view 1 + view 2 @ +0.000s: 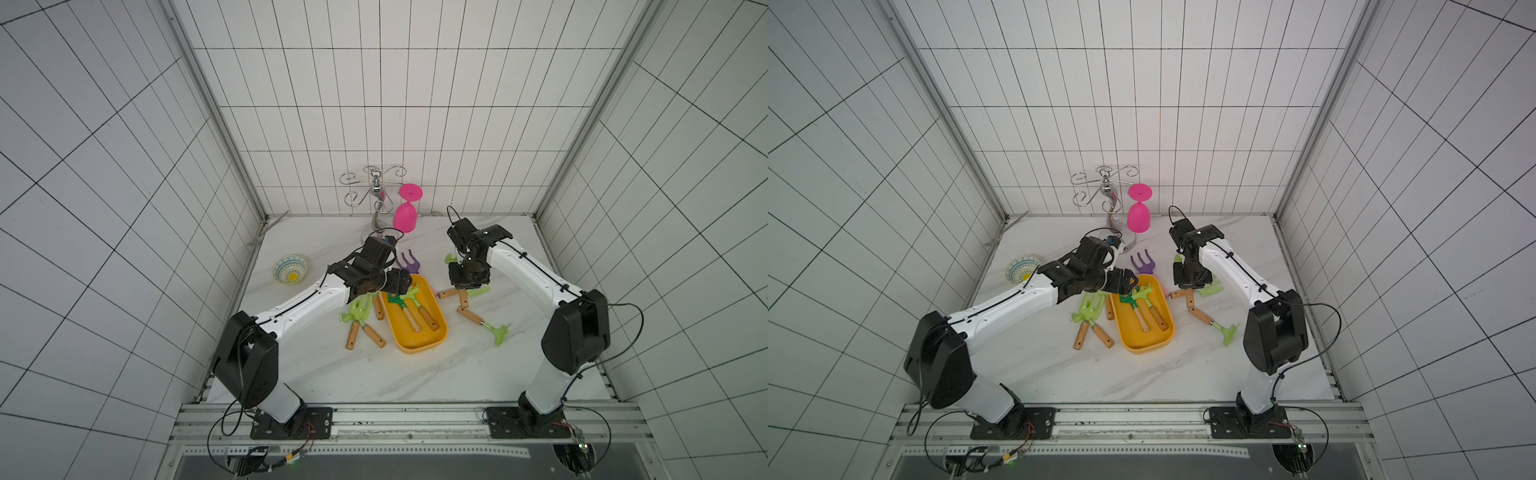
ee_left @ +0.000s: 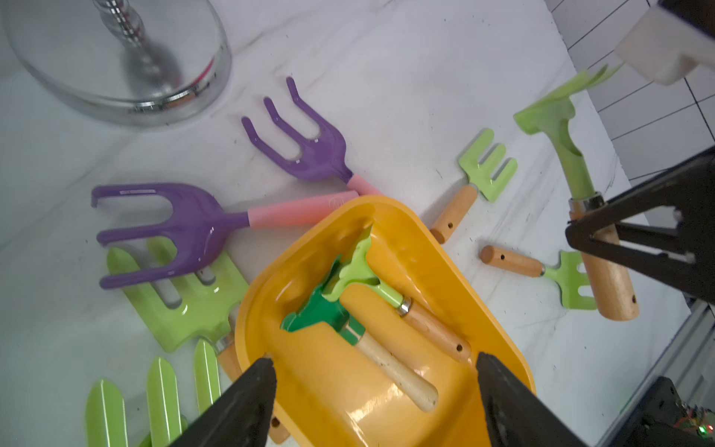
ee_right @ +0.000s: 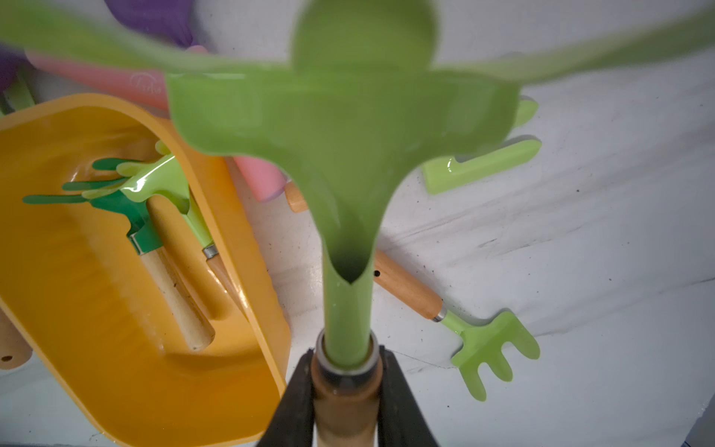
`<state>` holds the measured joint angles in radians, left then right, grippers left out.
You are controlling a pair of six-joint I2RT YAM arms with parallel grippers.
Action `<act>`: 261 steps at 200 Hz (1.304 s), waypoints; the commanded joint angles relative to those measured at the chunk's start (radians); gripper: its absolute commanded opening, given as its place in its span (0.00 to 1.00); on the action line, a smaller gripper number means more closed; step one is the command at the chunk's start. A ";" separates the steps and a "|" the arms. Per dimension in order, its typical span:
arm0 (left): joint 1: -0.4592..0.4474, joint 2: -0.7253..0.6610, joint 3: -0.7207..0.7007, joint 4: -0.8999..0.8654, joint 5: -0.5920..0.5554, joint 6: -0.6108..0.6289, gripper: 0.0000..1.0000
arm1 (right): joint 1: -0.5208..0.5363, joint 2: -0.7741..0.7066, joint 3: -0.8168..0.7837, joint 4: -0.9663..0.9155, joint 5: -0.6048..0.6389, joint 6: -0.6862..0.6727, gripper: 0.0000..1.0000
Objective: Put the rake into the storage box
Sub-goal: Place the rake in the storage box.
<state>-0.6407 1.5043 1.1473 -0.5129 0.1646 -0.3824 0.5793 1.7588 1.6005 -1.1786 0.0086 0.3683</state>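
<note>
My right gripper will next go over the box [image 1: 417, 350], down to the gap between both handles, and let go of the rake, as that gap is below and beside my gripper.
The storage box [image 1: 417, 350] [image 1: 1144, 350] is a yellow-orange tub at mid-table, and two rakes lie inside it. One has a dark green head [image 2: 321, 313], the other a light green head [image 2: 360, 271]. My right gripper [image 3: 346, 387] is shut on the wooden handle of a light green rake [image 3: 340, 135]. It holds that rake above the table just right of the box [image 3: 96, 367]. In both top views the right gripper [image 1: 464, 283] [image 1: 1190, 283] hangs beside the box's far end. My left gripper [image 2: 377, 391] [image 1: 401, 282] stands open over the box's far end, with nothing between its fingers.
Two purple forks [image 2: 309, 151] with pink handles lie past the box. Green forks with wooden handles [image 1: 357, 320] lie to its left, and more green tools [image 1: 484, 326] to its right. A metal stand [image 1: 376, 191], a pink glass [image 1: 405, 216] and a patterned bowl [image 1: 291, 269] stand further back.
</note>
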 commanded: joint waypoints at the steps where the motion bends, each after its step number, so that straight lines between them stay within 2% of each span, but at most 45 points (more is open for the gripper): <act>1: -0.007 -0.126 -0.133 0.093 0.078 -0.098 0.82 | 0.059 0.014 0.085 -0.054 -0.033 -0.038 0.00; 12: -0.013 -0.173 -0.199 0.146 0.100 -0.130 0.82 | 0.088 0.028 0.102 -0.064 -0.052 -0.043 0.00; 37: -0.023 -0.243 -0.283 0.169 0.061 -0.177 0.81 | 0.164 0.063 0.113 -0.078 -0.033 -0.037 0.00; 88: -0.019 -0.316 -0.334 0.101 -0.043 -0.183 0.81 | 0.257 0.099 0.076 -0.011 -0.029 -0.006 0.00; 141: -0.014 -0.395 -0.356 -0.006 -0.168 -0.206 0.81 | 0.280 0.209 0.030 0.073 -0.037 -0.037 0.00; 202: -0.007 -0.527 -0.422 -0.071 -0.234 -0.231 0.82 | 0.297 0.215 -0.095 0.157 -0.015 -0.051 0.00; 250: -0.005 -0.601 -0.459 -0.057 -0.259 -0.221 0.82 | 0.300 0.306 -0.049 0.175 0.026 -0.063 0.00; 261: -0.006 -0.604 -0.456 -0.061 -0.257 -0.219 0.82 | 0.300 0.326 -0.030 0.178 0.040 -0.062 0.06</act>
<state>-0.6506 0.9203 0.6964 -0.5743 -0.0689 -0.6064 0.8711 2.0235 1.5303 -1.0126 -0.0086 0.3172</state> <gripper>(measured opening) 0.821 0.246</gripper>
